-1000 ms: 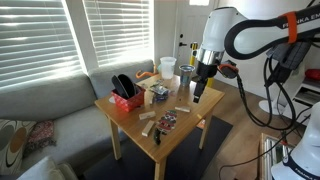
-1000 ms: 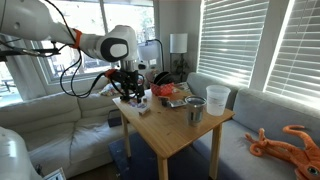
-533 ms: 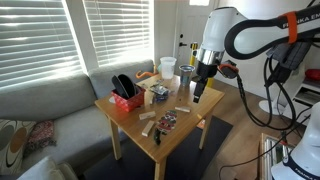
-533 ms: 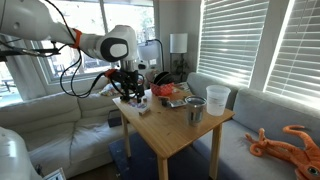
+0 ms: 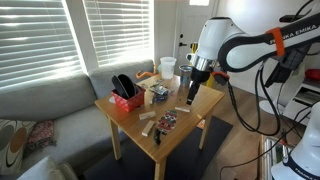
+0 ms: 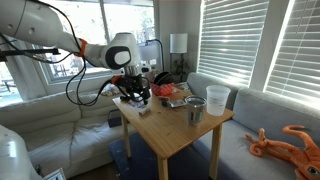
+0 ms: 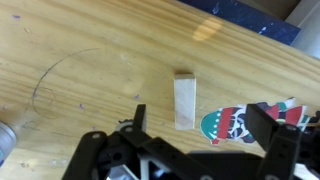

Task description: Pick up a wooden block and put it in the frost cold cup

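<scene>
I should lower my gripper onto the light-tan wooden block next, because the block's narrow body is already lined up between my open fingers.
A light-tan wooden block (image 7: 185, 100) lies flat on the wooden table (image 7: 80, 70), just ahead of my gripper (image 7: 200, 125) in the wrist view. The jaws are open and empty, one finger on each side of the block's near end and slightly above it. In an exterior view the gripper (image 5: 192, 96) hangs low over the block (image 5: 178, 108) near the table's middle. The frost cold cup (image 5: 185, 76) is short and dark grey and stands at the far edge. It also shows in an exterior view (image 6: 196, 110), beside the white cup (image 6: 217, 98).
A printed red-and-green packet (image 7: 240, 122) lies right next to the block. A red basket (image 5: 126, 98) stands at the back of the table. Another wood piece (image 5: 148, 122) lies near the front edge. A grey sofa (image 5: 50, 105) is behind the table.
The arm has swung a little and the gripper has come lower and closer over the block. The things on the table have not moved.
</scene>
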Controlling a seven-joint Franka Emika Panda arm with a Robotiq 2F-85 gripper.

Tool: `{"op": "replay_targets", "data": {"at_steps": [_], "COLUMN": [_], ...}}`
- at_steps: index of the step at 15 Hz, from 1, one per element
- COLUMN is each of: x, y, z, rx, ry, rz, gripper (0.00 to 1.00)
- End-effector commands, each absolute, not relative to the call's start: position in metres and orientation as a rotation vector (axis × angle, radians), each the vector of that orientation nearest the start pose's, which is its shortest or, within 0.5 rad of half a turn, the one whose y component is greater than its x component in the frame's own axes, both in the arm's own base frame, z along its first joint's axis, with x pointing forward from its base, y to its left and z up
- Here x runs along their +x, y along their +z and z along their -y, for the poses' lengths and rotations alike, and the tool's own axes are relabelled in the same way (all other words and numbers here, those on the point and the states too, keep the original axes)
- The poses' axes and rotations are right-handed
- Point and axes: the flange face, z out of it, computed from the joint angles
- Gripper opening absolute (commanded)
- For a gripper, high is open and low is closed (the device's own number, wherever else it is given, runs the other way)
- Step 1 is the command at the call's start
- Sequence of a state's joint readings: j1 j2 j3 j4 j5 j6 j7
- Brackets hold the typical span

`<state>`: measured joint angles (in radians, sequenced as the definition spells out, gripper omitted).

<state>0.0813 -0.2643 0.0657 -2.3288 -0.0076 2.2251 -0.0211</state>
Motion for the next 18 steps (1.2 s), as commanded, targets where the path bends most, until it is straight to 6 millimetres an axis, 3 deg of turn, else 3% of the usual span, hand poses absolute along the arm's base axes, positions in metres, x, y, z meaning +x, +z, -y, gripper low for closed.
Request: {"op": "replay_targets", "data": {"at_steps": [1, 3, 5, 6, 10, 12, 13, 16, 18], "x": [0.487, 0.492, 0.495, 0.498, 0.503, 0.503, 0.503, 0.501, 0.488], "y": [0.441, 0.434, 0.428, 0.424, 0.411, 0.406, 0.404, 0.408, 0.429], "z": [-0.069, -0.069, -0.068, -0.068, -0.071, -0.070, -0.070, -0.072, -0.074], "rx": [-3.121, -3.116, -3.107, -3.101, -3.092, -3.090, -3.090, -3.095, -3.128], "ry": [-0.298, -0.311, -0.316, -0.312, -0.270, -0.256, -0.251, -0.267, -0.385], "rz": [0.349, 0.362, 0.380, 0.391, 0.448, 0.459, 0.464, 0.481, 0.480], "gripper": [1.00, 1.00, 0.82, 0.66, 0.37, 0.38, 0.17, 0.05, 0.07]}}
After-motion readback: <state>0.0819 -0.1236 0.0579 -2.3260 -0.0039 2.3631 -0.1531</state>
